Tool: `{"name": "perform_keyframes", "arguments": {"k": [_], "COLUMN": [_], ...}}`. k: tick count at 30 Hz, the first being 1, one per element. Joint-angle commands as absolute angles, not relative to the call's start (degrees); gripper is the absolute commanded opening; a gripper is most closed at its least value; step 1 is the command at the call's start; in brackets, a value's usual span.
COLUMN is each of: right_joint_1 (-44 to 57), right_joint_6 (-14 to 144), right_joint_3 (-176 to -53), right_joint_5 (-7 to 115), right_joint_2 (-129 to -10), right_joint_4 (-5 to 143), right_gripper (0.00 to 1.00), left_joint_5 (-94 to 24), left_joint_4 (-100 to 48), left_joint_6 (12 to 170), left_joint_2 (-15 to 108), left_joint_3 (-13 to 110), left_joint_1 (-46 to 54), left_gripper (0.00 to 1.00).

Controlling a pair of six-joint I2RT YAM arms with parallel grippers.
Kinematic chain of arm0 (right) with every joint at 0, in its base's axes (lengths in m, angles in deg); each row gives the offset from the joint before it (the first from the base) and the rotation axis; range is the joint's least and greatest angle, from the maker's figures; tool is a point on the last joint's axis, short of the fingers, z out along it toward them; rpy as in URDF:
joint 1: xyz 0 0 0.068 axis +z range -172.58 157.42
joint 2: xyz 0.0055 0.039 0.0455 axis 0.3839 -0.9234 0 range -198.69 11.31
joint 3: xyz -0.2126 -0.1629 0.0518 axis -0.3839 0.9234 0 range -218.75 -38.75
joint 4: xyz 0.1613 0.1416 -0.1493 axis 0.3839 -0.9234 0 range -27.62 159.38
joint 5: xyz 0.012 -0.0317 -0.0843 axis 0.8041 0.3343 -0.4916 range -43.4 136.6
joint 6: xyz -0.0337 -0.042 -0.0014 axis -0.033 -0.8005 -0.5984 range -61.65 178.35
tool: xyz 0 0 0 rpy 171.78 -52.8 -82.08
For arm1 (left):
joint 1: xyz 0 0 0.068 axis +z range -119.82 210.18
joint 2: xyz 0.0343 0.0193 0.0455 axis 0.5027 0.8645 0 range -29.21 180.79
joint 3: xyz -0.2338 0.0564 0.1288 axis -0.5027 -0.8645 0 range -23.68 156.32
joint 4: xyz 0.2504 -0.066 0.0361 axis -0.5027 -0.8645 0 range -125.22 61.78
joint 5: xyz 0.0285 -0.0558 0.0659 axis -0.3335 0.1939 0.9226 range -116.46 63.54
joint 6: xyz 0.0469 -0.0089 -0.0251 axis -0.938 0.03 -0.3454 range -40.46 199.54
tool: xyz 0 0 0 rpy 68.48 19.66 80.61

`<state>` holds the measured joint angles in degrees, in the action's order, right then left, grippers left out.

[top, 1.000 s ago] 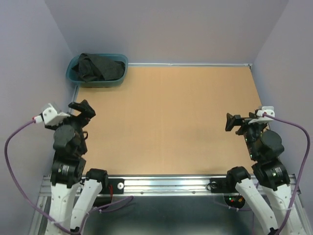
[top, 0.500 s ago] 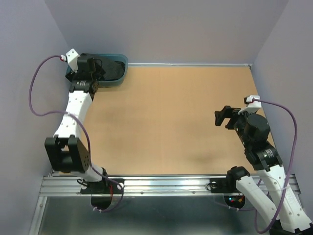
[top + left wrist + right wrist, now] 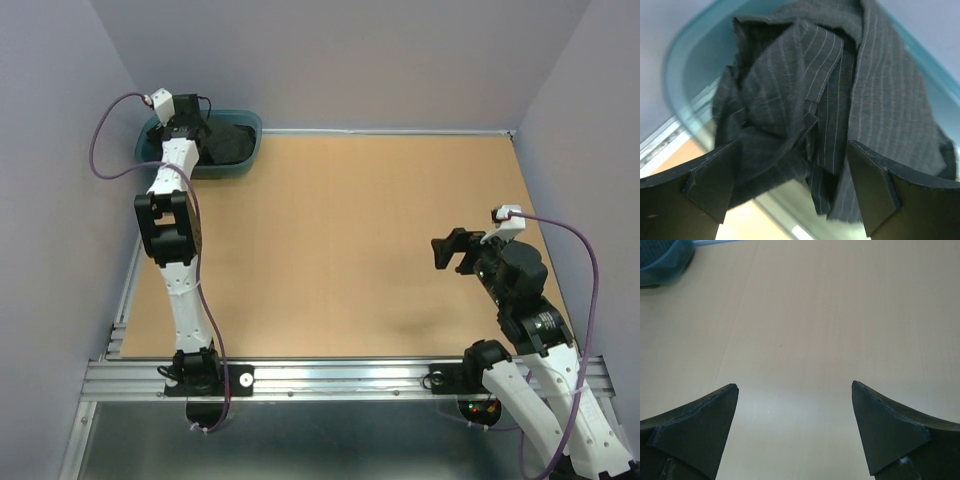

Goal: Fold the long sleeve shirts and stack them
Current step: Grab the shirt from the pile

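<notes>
A raised fold of the shirt (image 3: 797, 131) runs between my open fingers. My left gripper needs to go down into the tub and close on that fold.
A dark charcoal pinstriped long sleeve shirt (image 3: 225, 142) lies crumpled in a teal plastic tub (image 3: 248, 158) at the table's far left corner; it fills the left wrist view (image 3: 810, 100). My left gripper (image 3: 186, 128) reaches over the tub's left end, just above the shirt, with its jaws wide open and empty (image 3: 792, 150). My right gripper (image 3: 450, 250) is open and empty, hovering over the bare table at the right (image 3: 792, 390).
The tub's rim (image 3: 677, 75) curves round the shirt, and a corner of the tub (image 3: 665, 262) shows far off in the right wrist view. Purple walls close in the tan table (image 3: 350, 250) on three sides. A metal rail (image 3: 340, 375) runs along the near edge.
My left arm has stretched from the near left all the way out to the tub and now hangs over the shirt. My right gripper has moved a little left and down.
</notes>
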<state>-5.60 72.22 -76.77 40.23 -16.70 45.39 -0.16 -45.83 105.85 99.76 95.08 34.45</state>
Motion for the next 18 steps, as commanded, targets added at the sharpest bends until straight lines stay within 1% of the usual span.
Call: {"name": "perform_keyframes", "arguments": {"k": [1,3,5,6,7,9,10,12,13,14,18], "right_joint_1": [-5.3,-5.3,-5.3,-5.3,-5.3,-5.3,-5.3,-5.3,-5.3,-5.3,-5.3], "right_joint_6": [71.5,71.7,71.9,71.9,71.9,71.7,71.6,71.5,71.4,71.3,71.4], "right_joint_3": [-75.7,-75.2,-74.9,-74.9,-74.9,-75.0,-75.1,-75.1,-75.2,-75.3,-75.8], "right_joint_5": [43.3,44.1,44.6,44.7,44.8,44.8,45.0,45.0,45.0,45.0,44.8], "right_joint_2": [-17.1,-17.3,-17.3,-17.4,-17.6,-17.6,-17.8,-17.6,-17.7,-17.7,-16.8], "right_joint_4": [48.1,48.5,48.7,48.8,48.9,48.9,48.9,48.9,48.9,48.8,48.8], "right_gripper": [1.00,1.00,1.00,1.00,1.00,1.00,1.00,1.00,1.00,1.00,1.00], "left_joint_5": [3.2,3.4,2.6,2.4,2.3,1.6,1.1,-0.5,-1.9,-2.7,-8.5], "left_joint_4": [-46.6,-45.2,-43.0,-42.5,-42.0,-40.5,-39.4,-35.4,-34.2,-32.3,-30.0], "left_joint_6": [103.3,102.6,101.2,100.6,99.9,98.1,97.6,96.4,96.4,96.9,100.9], "left_joint_2": [103.4,106.0,107.7,108.2,108.5,108.2,107.6,104.8,102.2,100.8,94.1], "left_joint_3": [102.3,103.7,103.8,103.9,104.0,104.0,103.2,101.8,100.4,99.7,102.2], "left_joint_1": [34.9,35.1,35.1,35.3,35.3,35.4,35.4,35.4,35.4,35.4,35.1], "left_gripper": [0.95,0.91,0.83,0.80,0.70,0.59,0.44,0.24,0.04,0.00,0.00]}}
